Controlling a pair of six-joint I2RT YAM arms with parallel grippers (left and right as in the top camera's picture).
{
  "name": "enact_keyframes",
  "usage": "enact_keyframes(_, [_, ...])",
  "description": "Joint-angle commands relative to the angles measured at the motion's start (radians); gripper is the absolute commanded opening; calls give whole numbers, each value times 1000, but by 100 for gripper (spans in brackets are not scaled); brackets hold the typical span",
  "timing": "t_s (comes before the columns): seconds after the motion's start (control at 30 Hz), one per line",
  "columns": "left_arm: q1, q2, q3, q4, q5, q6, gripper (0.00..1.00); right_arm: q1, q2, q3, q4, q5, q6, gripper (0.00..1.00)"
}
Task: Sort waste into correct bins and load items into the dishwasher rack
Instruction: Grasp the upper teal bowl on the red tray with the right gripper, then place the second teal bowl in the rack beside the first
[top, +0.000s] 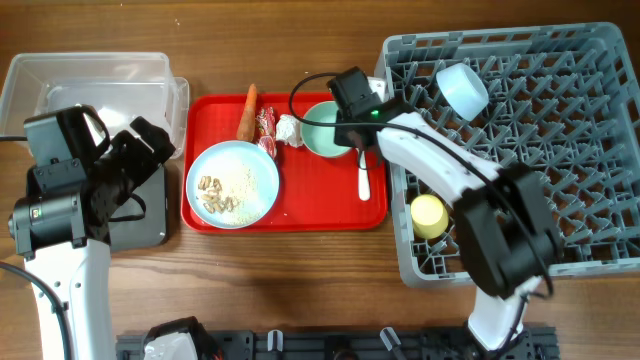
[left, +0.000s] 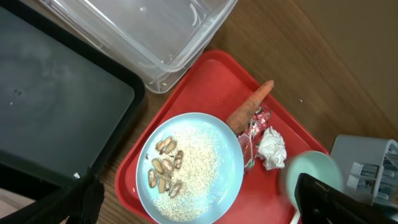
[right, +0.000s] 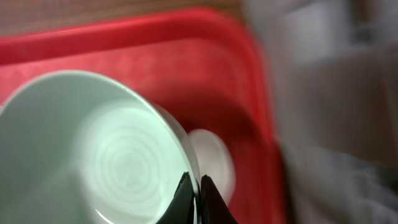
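My right gripper lifts next, crosses the rack's edge, lowers the mint-green bowl and releases. Empty rack wires (top: 520, 120) beside the first bowl lie to the gripper's right in the overhead view.
My right gripper (right: 198, 194) is shut on the right rim of a mint-green bowl (top: 322, 130) at the red tray's back right. The white spoon (top: 363, 180) lies beside it. The pale blue plate (left: 186, 118) holds rice (left: 196, 162) and beige scraps (left: 165, 171). The carrot (left: 249, 107), red wrapper (left: 256, 121) and white tissue (left: 272, 148) lie behind the plate. My left gripper (left: 199, 211) is open above the black tray. Another bowl (top: 462, 88) and the yellow cup (top: 428, 215) are in the grey rack (top: 540, 150).
The clear tub (top: 100, 85) stands at the back left, with the black tray (left: 56, 106) in front of it under my left arm. The red tray (top: 300, 215) lies between the bins and the rack. Bare wooden table runs along the front.
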Motion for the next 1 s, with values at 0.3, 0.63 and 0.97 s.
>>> enact_keyframes(0.3, [5, 0, 5, 3, -13, -9, 100, -268, -472, 2, -243, 927, -173, 4])
enact_keyframes(0.63, [5, 0, 5, 2, -13, -9, 100, -632, -268, -4, 42, 968, -548, 4])
enact_keyframes(0.97, [5, 0, 5, 2, -13, -9, 100, -585, -31, -4, 170, 990, -700, 4])
